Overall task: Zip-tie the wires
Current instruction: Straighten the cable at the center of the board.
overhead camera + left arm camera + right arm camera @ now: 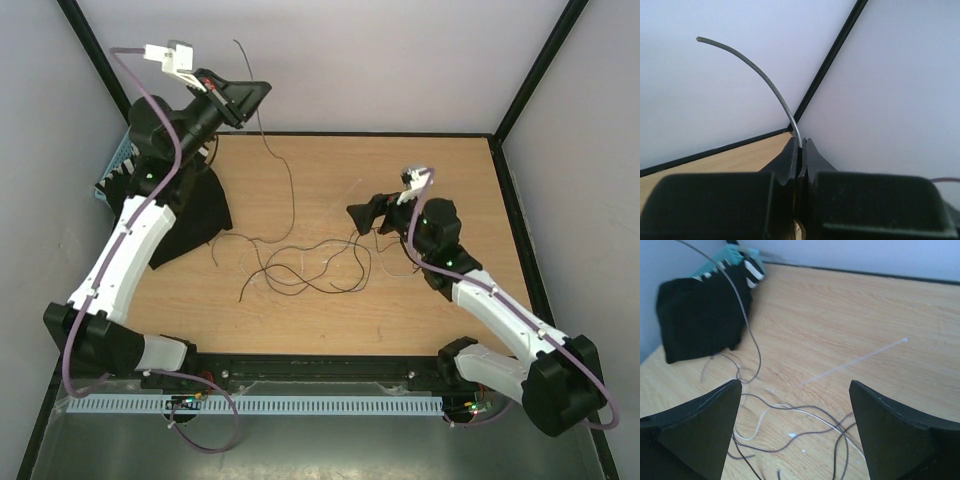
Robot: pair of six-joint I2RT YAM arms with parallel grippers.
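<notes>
I will move my right gripper to its left in the top view next and close it around the lower part of the raised wire, since that part of the wire hangs free there.
The wires (300, 268) lie as a loose tangle of thin dark strands on the wooden table (420, 165). One strand rises from the tangle to my left gripper (258, 98), which is raised high at the back left and shut on it. In the left wrist view the jaws (801, 142) are pressed together on this strand (765, 80), whose free end curves up and to the left. My right gripper (362, 218) is open and empty just above the right end of the tangle. Through its spread fingers (795, 385) I see the strands (805, 415) on the wood.
A thin white plastic strip (855, 359) lies on the table beyond the tangle. A black cloth (195, 215) lies at the left under my left arm, with a teal basket (115, 172) behind it. White walls enclose the table on three sides.
</notes>
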